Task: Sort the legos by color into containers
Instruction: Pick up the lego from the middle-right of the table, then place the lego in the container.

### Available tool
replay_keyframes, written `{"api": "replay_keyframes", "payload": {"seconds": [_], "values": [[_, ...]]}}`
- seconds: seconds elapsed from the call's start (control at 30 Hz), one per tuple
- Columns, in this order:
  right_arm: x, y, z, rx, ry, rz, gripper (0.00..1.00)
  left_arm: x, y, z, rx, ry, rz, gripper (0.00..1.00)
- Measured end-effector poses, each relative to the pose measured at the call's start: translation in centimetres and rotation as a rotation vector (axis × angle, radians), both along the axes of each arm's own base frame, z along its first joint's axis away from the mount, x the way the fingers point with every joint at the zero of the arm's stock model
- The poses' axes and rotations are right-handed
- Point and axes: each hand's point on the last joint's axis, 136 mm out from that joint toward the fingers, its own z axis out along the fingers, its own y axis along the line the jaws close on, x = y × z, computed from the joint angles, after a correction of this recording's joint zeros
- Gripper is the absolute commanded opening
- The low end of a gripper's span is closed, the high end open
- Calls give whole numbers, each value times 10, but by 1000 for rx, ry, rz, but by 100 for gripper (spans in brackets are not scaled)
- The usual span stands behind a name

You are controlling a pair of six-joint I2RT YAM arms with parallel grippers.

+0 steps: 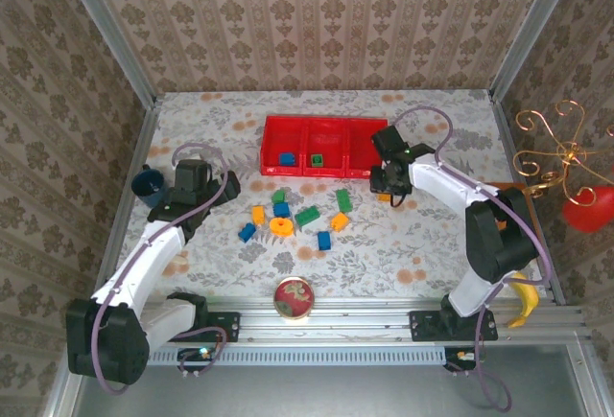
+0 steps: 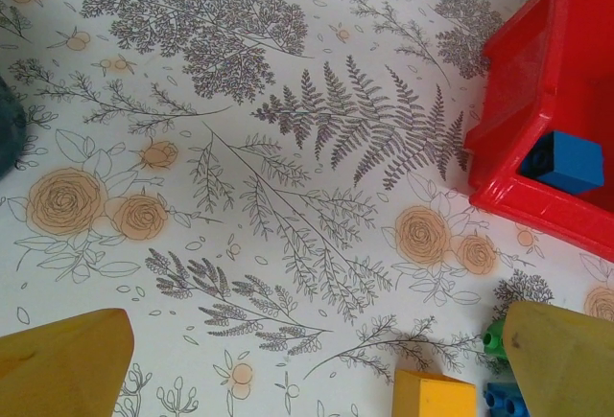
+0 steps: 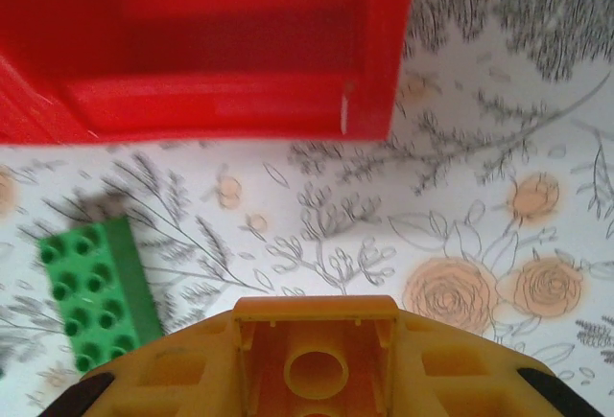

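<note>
The tray's only empty section is outward, so my right gripper should next carry the orange lego [image 3: 317,340] outward over its near side and release it inside.
My right gripper [image 1: 388,190] is shut on an orange lego [image 3: 317,340], just in front of the right end of the red tray [image 1: 321,129]. The lego's hollow underside faces the wrist camera, close below the tray's wall [image 3: 240,101]. A green lego [image 3: 96,288] lies to its left. The tray holds a blue lego [image 1: 286,159] in its left compartment and a green one [image 1: 316,159] in the middle. Several loose legos and an orange ring [image 1: 281,227] lie mid-table. My left gripper [image 1: 197,190] [image 2: 317,369] hovers open left of them, with nothing between its fingers [image 2: 67,364].
A dark blue cup [image 1: 147,183] stands at the left by my left arm. A round red-rimmed dish [image 1: 294,297] sits at the near edge. A banana [image 1: 521,304] lies by the right arm's base. A gold wire stand [image 1: 561,153] rises just inside the right wall.
</note>
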Motion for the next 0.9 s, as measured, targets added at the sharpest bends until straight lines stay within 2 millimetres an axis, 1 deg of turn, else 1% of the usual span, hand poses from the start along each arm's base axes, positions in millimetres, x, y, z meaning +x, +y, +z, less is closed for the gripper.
{"api": "replay_keyframes", "payload": {"seconds": [0.3,0.4,0.47,0.6,0.7,0.9], "values": [[44,12,56,2,-176,1,24,0,-1,0,-5,2,-5,100],[61,17,63,-3,-213,9,24,0,-2,0,-7,2,-7,100],[72,19,62,-15,-224,11,24,0,-2,0,-9,3,-9,100],[90,21,50,-58,-225,28,25,-1,-3,-1,-13,5,-14,100],[101,22,40,-89,-223,40,28,-3,-3,-4,-15,13,-15,100],[121,27,29,-121,-234,63,32,-3,-2,-5,-16,15,-14,100]]}}
